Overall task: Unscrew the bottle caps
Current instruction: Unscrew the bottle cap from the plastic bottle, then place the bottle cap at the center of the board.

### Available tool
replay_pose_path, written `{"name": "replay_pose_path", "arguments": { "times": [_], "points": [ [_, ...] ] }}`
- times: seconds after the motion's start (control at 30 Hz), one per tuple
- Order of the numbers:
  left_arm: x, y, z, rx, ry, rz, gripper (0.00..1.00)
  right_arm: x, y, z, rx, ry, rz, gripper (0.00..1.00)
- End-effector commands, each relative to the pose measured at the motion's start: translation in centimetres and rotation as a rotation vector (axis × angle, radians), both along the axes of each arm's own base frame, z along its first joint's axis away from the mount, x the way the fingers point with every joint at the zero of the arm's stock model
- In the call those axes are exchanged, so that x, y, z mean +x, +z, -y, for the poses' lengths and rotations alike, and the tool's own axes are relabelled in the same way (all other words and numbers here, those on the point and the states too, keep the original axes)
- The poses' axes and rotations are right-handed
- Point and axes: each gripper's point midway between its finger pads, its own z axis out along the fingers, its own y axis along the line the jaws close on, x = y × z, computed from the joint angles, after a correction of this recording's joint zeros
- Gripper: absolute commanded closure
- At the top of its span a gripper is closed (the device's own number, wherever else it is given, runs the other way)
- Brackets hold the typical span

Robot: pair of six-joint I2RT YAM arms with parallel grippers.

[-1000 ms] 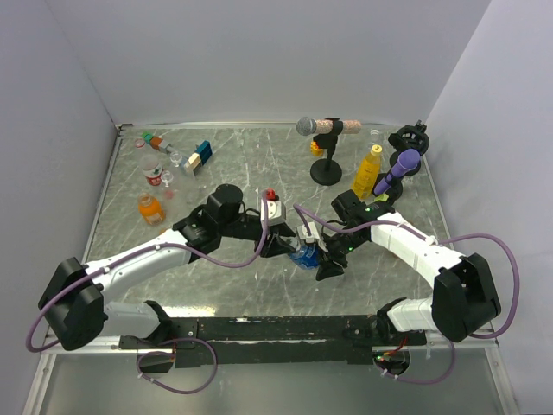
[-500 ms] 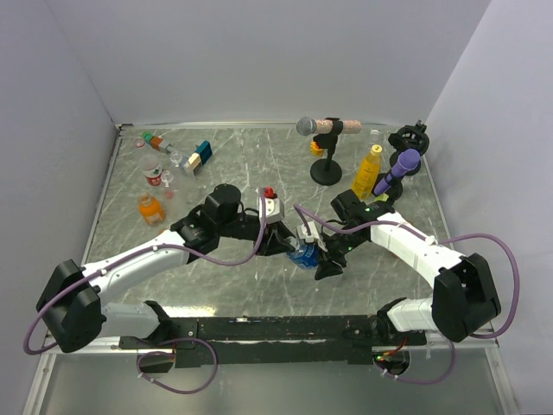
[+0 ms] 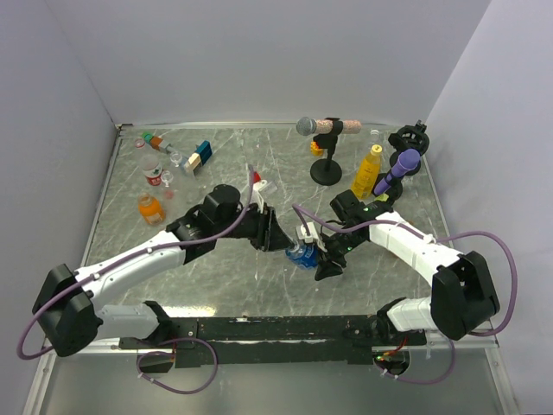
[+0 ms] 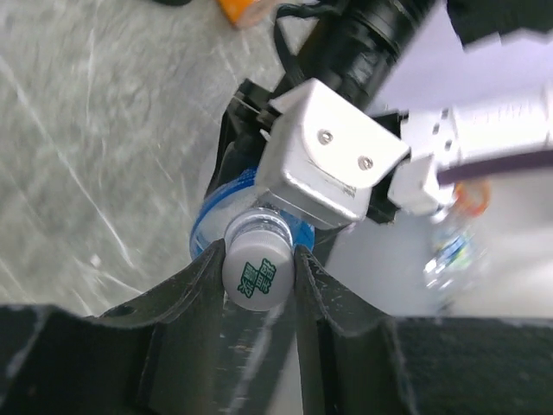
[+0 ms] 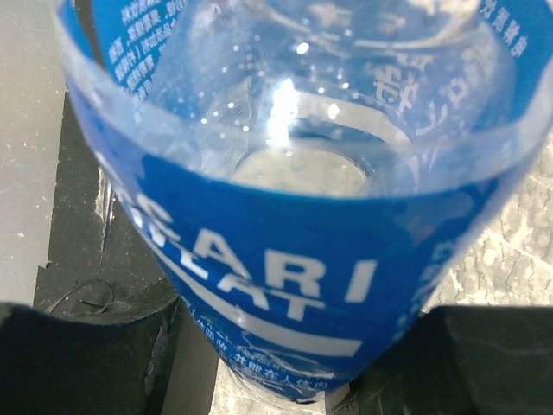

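My left gripper needs to swing the white cap [image 4: 257,271] outward and to the left in the top view next, then lower it and release it, because the tabletop below there is bare.
A clear bottle with a blue label [image 3: 303,254] is held in mid table between both grippers. My right gripper [image 3: 318,257] is shut on its body; the label [image 5: 294,259] fills the right wrist view. My left gripper [image 4: 259,270] is shut on its white cap [image 4: 257,271], which has green print, fingers on both sides of it. In the top view the left gripper [image 3: 283,242] meets the bottle from the left. A yellow bottle [image 3: 367,171] stands back right. Orange bottles stand at left [image 3: 149,208] and back [image 3: 317,144].
A microphone on a black stand [image 3: 325,171] and a purple microphone [image 3: 397,171] stand at the back right. Coloured toy blocks [image 3: 199,156] and clear bottles, one with a red label, lie at the back left. Grey walls close in three sides.
My left wrist has rotated about the cap: its camera housing swung up and to the left. The bottle and my right gripper have stayed in place.
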Motion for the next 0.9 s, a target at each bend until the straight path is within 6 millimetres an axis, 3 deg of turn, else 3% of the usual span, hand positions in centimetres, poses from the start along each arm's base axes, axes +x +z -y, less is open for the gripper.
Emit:
{"name": "replay_pose_path", "arguments": {
  "times": [0.0,0.2,0.4,0.53,0.67,0.8,0.87],
  "points": [
    [0.0,3.2,-0.1,-0.029,0.209,-0.228,0.99,-0.1,0.1,-0.2,0.012,0.023,0.003,0.71],
    [0.8,4.0,-0.6,0.024,0.322,-0.218,0.99,-0.1,0.0,-0.2,0.007,0.021,0.002,0.71],
    [3.2,4.4,-4.3,0.025,0.512,-0.070,0.99,0.0,0.1,-0.2,0.009,0.019,0.009,0.71],
    [5.4,3.5,-7.2,0.051,0.625,0.014,0.99,0.1,0.3,-0.2,0.011,0.017,0.008,0.71],
    [9.6,1.1,-9.1,0.132,0.708,0.005,0.99,0.2,0.5,-0.3,0.010,0.006,0.007,0.71],
    [14.8,-1.9,-9.6,0.246,0.757,0.017,0.99,0.4,0.8,-0.2,0.017,-0.006,0.023,0.71],
    [17.2,-4.9,-9.5,0.344,0.767,0.008,0.99,0.6,1.1,-0.1,0.025,-0.017,0.027,0.71]
  ]
}}
